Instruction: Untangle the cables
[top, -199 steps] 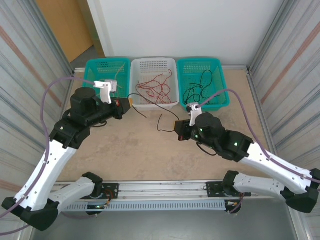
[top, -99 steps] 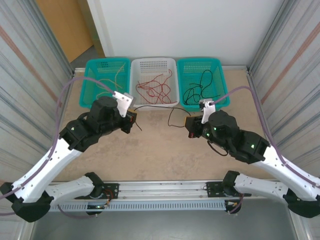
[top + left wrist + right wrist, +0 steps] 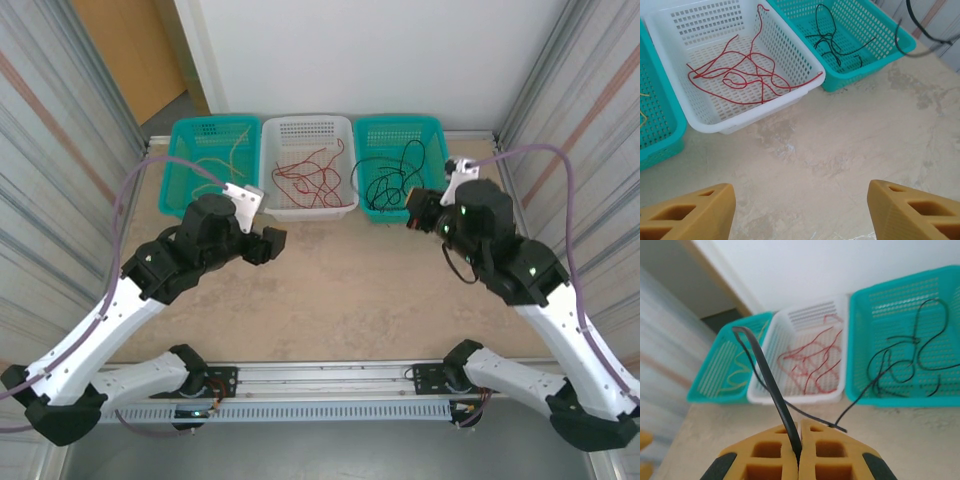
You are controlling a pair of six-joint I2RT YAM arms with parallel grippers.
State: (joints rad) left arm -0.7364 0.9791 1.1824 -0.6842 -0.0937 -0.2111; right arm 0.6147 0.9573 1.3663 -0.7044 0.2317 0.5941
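Note:
I should next move my right gripper outward over the right teal basket (image 3: 392, 216) (image 3: 885, 402) and let go of the pinched black cable, as black cable already lies in that basket.
A black cable (image 3: 766, 376) is pinched in my right gripper (image 3: 798, 452), which is shut; the cable rises from the jaws in a loop and trails off toward the baskets. From above, the right gripper (image 3: 412, 208) hangs at the front of the right teal basket (image 3: 398, 119), where more black cable (image 3: 392, 182) lies. Red cables (image 3: 312, 176) lie in the white basket (image 3: 307, 119), and yellow ones (image 3: 212, 160) in the left teal basket (image 3: 212, 120). My left gripper (image 3: 270, 243) is open over bare table, its fingers (image 3: 692, 212) wide apart with nothing between them.
The three baskets stand side by side against the back wall. Corrugated metal walls (image 3: 60, 150) close in both sides. A rail (image 3: 320, 385) runs along the near edge by the arm bases. Beige tabletop (image 3: 330, 290) lies between the arms.
My left gripper has opened and let go of the black cable. The right arm has swung right and back toward the right teal basket, carrying the cable with it.

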